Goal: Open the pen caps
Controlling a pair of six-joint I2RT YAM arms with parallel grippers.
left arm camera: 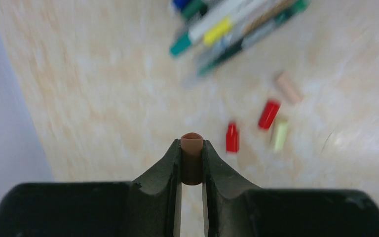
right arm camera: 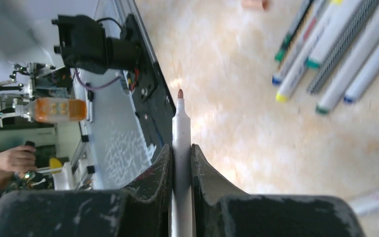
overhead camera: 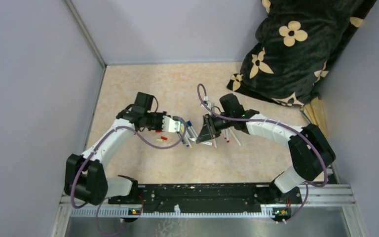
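My left gripper needs to move down next toward the open patch (left arm camera: pixel 213 94) between the pens and red caps to let go of the brown cap (left arm camera: pixel 192 163), because that patch is below the gripper.
My left gripper (left arm camera: pixel 192 146) is shut on a short brown pen cap (left arm camera: pixel 192 163), held above the table. My right gripper (right arm camera: pixel 181 150) is shut on a white pen (right arm camera: pixel 181 123) whose brown tip (right arm camera: pixel 180 94) is bare. In the top view the left gripper (overhead camera: pixel 180 126) and the right gripper (overhead camera: pixel 208 129) face each other a short gap apart. Two red caps (left arm camera: pixel 232 138), (left arm camera: pixel 269 114), a pale yellow cap (left arm camera: pixel 280 135) and a peach cap (left arm camera: pixel 288 87) lie loose on the table. A bundle of pens (left arm camera: pixel 237 24) lies beyond them and also shows in the right wrist view (right arm camera: pixel 335 49).
A black flowered cloth (overhead camera: pixel 296 44) fills the back right corner, with a folded yellow cloth (overhead camera: pixel 318 113) beside it. Lilac walls close in the left, back and right. The black base rail (overhead camera: pixel 202 195) runs along the near edge. More pens (overhead camera: pixel 229 136) lie under the right arm.
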